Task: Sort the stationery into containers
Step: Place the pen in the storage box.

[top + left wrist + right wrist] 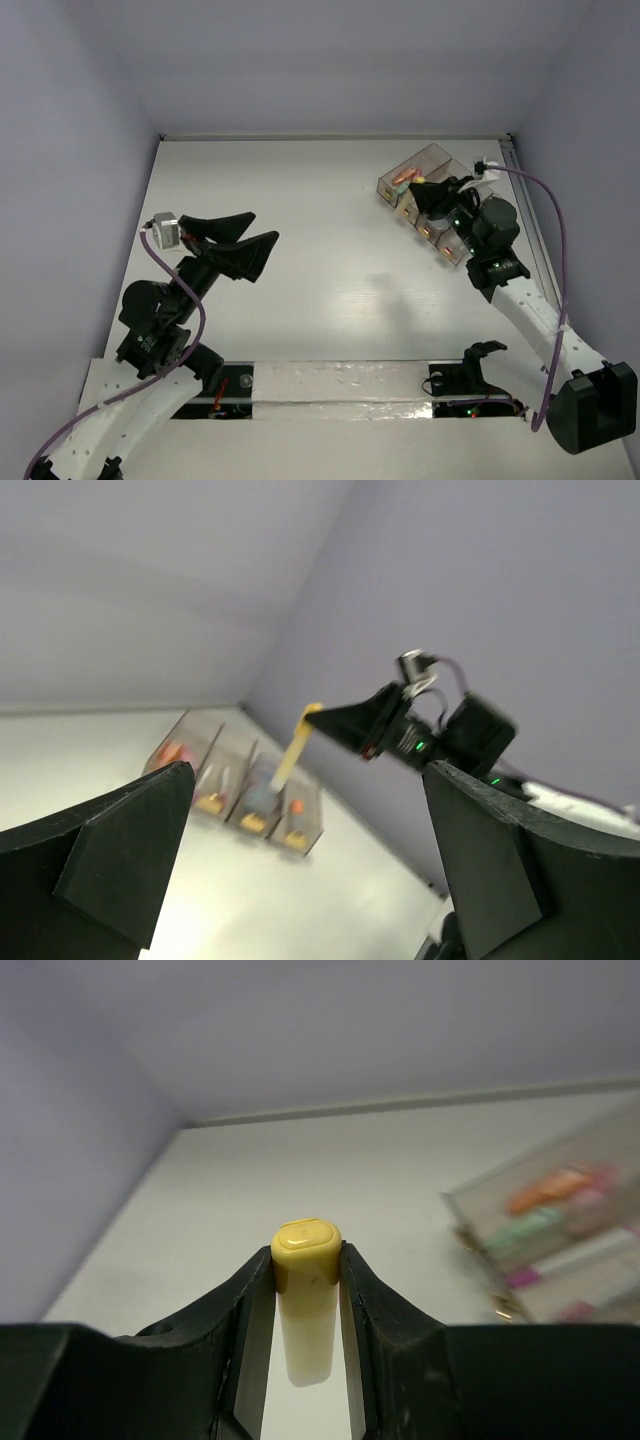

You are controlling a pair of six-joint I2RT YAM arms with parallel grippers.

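Note:
The near end bin already holds an orange-topped piece, so my right gripper will next shift to the right in the top view, tilt and lower over that bin.
My right gripper (306, 1252) is shut on a yellow-capped marker (306, 1290) with a pale body, held upright in the air. In the top view this gripper (428, 192) hovers over the row of smoky-transparent bins (402, 176) at the back right. The left wrist view shows the marker (293, 748) hanging from the right gripper (345, 720) above the bins (300, 825). The bins hold orange (545, 1191), green (525, 1228) and pink markers and round clear tubs. My left gripper (258, 240) is open and empty, raised above the left half of the table.
The white table (330, 290) is walled by grey panels at the back and sides. The right arm's cable (555, 230) loops near the right wall. The bins sit close to the right edge.

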